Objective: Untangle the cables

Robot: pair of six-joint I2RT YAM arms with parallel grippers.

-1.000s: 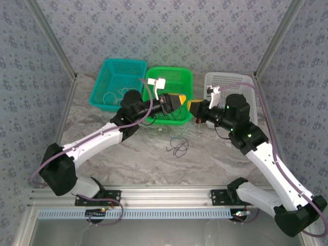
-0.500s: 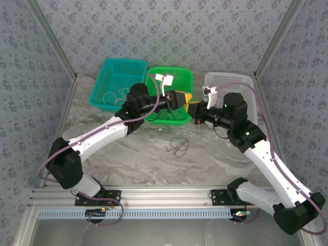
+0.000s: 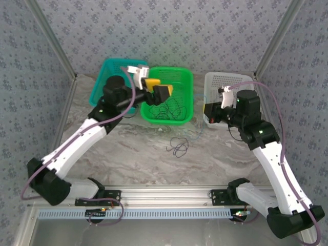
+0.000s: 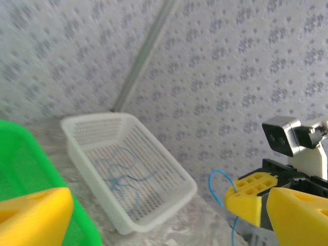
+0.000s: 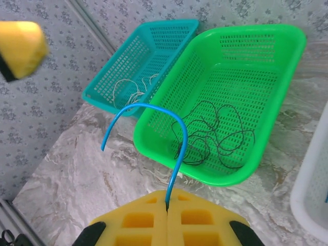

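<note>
My right gripper swings outward over the white basket's bottom below it next, fingers turning down, and releases, since blue cables already lie there.
My right gripper [image 5: 167,204] is shut on a thin blue cable [image 5: 177,134] that arches up out of its yellow fingers. In the top view this gripper [image 3: 207,110] hangs at the left rim of the white basket [image 3: 228,77]. My left gripper [image 3: 156,89] stands open and holds nothing, above the left side of the green basket [image 3: 177,69]. Black cables [image 5: 218,134] lie in the green basket. Whitish cables [image 5: 132,86] lie in the teal basket [image 5: 154,31]. Blue cables [image 4: 120,174] lie in the white basket. A dark cable [image 3: 178,146] lies looped on the table.
The three baskets stand side by side along the back wall. Metal corner posts rise at the back left and back right. A marbled tabletop [image 3: 154,159] spreads in front of the baskets, with the arm bases at its near edge.
My left gripper has opened and swung back left, from beside the right gripper to the green basket's left side. The right gripper has drawn back right with the blue cable.
</note>
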